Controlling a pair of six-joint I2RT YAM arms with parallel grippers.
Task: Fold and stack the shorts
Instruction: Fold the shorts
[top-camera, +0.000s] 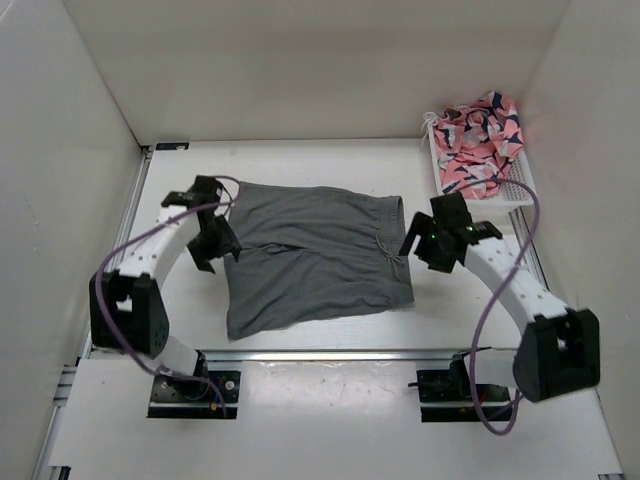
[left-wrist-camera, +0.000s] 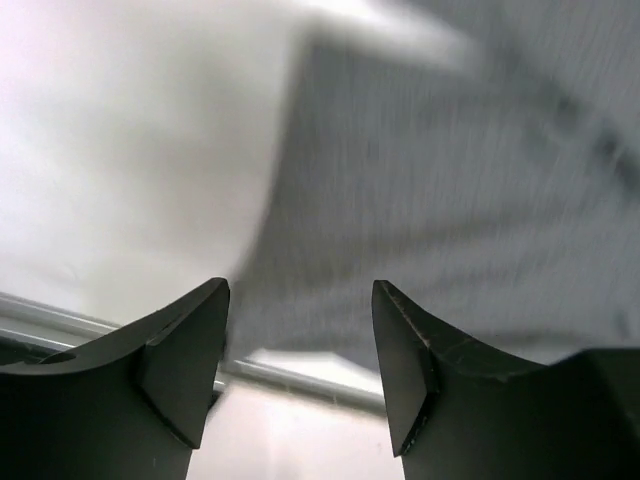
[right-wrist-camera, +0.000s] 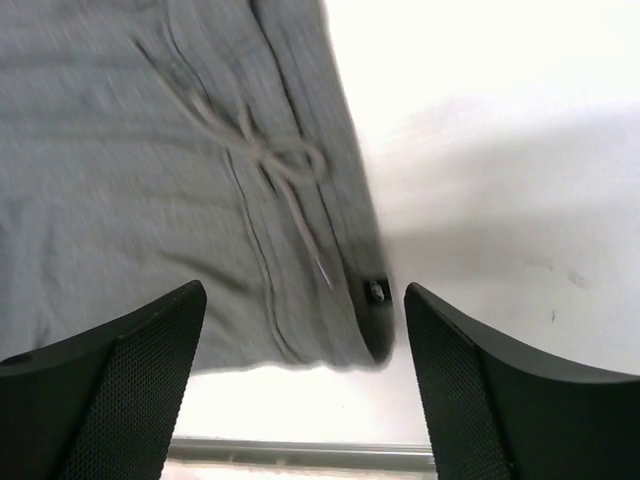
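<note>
I will move my right gripper down and back onto the shorts' near waistband corner (top-camera: 407, 301) (right-wrist-camera: 374, 346), since that corner is on the tabletop, lower down and closer to the metal bar.
The grey shorts (top-camera: 315, 255) lie spread flat on the white table, waistband and drawstring (right-wrist-camera: 265, 165) toward the right. My left gripper (top-camera: 215, 245) hovers at the shorts' left edge, jaws open with nothing between them; its wrist view shows the grey fabric (left-wrist-camera: 450, 200) just ahead of the fingers (left-wrist-camera: 190, 350). My right gripper (top-camera: 420, 240) hangs at the waistband's right edge, open and empty, with the waistband corner (right-wrist-camera: 365, 300) between and ahead of its fingers (right-wrist-camera: 150, 370).
A white basket (top-camera: 515, 190) at the back right holds pink patterned clothing (top-camera: 480, 145). White walls enclose the table on three sides. A metal rail (top-camera: 330, 353) runs along the table's near edge.
</note>
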